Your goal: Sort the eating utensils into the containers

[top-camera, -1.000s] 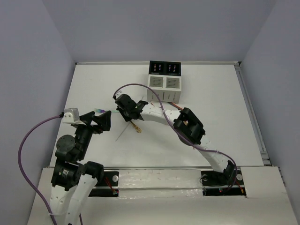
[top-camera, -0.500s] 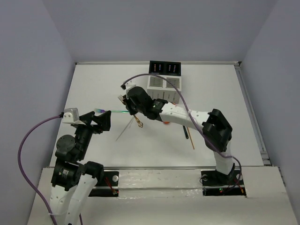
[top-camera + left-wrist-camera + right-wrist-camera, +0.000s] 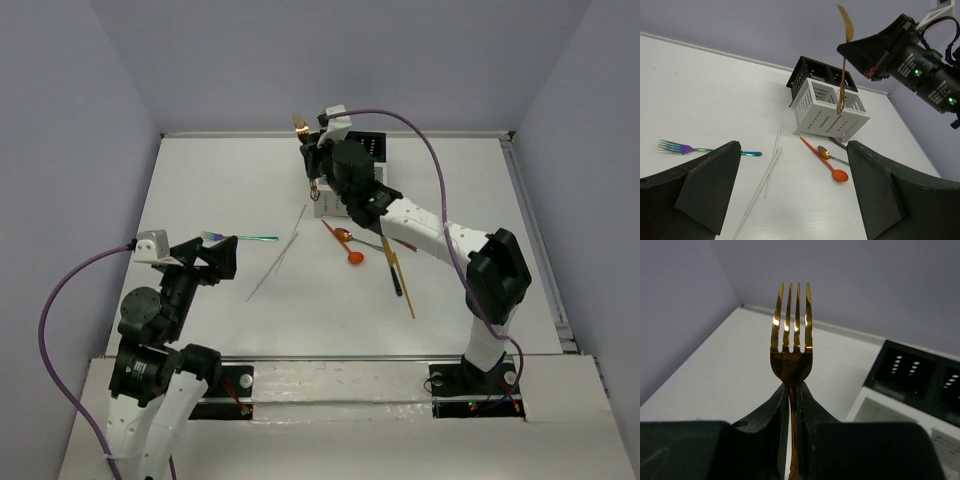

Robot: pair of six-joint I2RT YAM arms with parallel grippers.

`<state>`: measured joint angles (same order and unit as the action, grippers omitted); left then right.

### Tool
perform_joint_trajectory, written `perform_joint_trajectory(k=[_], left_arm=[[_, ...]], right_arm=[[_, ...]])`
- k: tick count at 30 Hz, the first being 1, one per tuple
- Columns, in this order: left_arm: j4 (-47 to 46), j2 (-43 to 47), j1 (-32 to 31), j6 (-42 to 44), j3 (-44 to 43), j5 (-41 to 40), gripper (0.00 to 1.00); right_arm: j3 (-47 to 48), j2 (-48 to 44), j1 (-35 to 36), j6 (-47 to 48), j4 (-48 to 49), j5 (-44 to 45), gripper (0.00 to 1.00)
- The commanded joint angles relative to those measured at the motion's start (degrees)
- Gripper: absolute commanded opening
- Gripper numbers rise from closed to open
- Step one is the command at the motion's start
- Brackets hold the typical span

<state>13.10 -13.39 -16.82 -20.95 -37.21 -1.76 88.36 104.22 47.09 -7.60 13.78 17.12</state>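
Note:
The black box's nearest section (image 3: 903,369) is open and empty, so my right gripper should next go outward past the white box, then down to release the fork there.
My right gripper (image 3: 792,395) is shut on a gold fork (image 3: 791,340), gripping it just below the tines. The fork (image 3: 305,150) hangs upright, tines up, and its handle tip (image 3: 839,106) sits over a white box of the containers (image 3: 825,112). The black boxes (image 3: 372,146) lie behind. My left gripper (image 3: 795,190) is open and holds nothing; it hovers low at the left (image 3: 215,255). On the table lie an iridescent fork (image 3: 685,148), two white sticks (image 3: 767,170), an orange spoon (image 3: 822,160) and a shiny spoon (image 3: 829,153).
A wooden stick (image 3: 402,275) and a gold utensil with a black handle (image 3: 392,272) lie right of the orange spoon (image 3: 345,245). The right arm (image 3: 430,230) stretches across the table's right half. Walls close the table at the back and sides.
The right arm has swung from the table's middle back to the containers, lifting the gold fork and turning it upright. The left arm has not moved.

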Motion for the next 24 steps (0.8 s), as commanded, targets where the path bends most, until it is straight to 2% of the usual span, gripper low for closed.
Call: perform_joint_trajectory(k=[1,5,8,17,24], left_arm=[[-2.8,-0.9,-0.1,-0.1,-0.8,0.2,0.99],[-2.7,-2.3,-0.1,0.1,-0.9,-0.2,0.99],[-2.6,-3.0,-0.1,0.2,-0.9,-0.3,0.99],[-2.6,-5.2,1.6,0.3,-0.9,-0.1,0.99],[-2.6,-6.2,3.9,0.5,-0.9,0.4,0.99]], right_arm=[[3.1,3.4,-7.6,2.6,16.6,4.8,0.07],[7.5,8.6,-13.7,1.2,20.8,3.9,0.07],[15.7,14.3,-16.8,1.4,20.5,4.0,0.07],[33.1,28.8,-20.5,1.7,19.4,0.8,0.07],[38.0,36.1,-21.0,-0.5,19.4,-3.9,0.07]])
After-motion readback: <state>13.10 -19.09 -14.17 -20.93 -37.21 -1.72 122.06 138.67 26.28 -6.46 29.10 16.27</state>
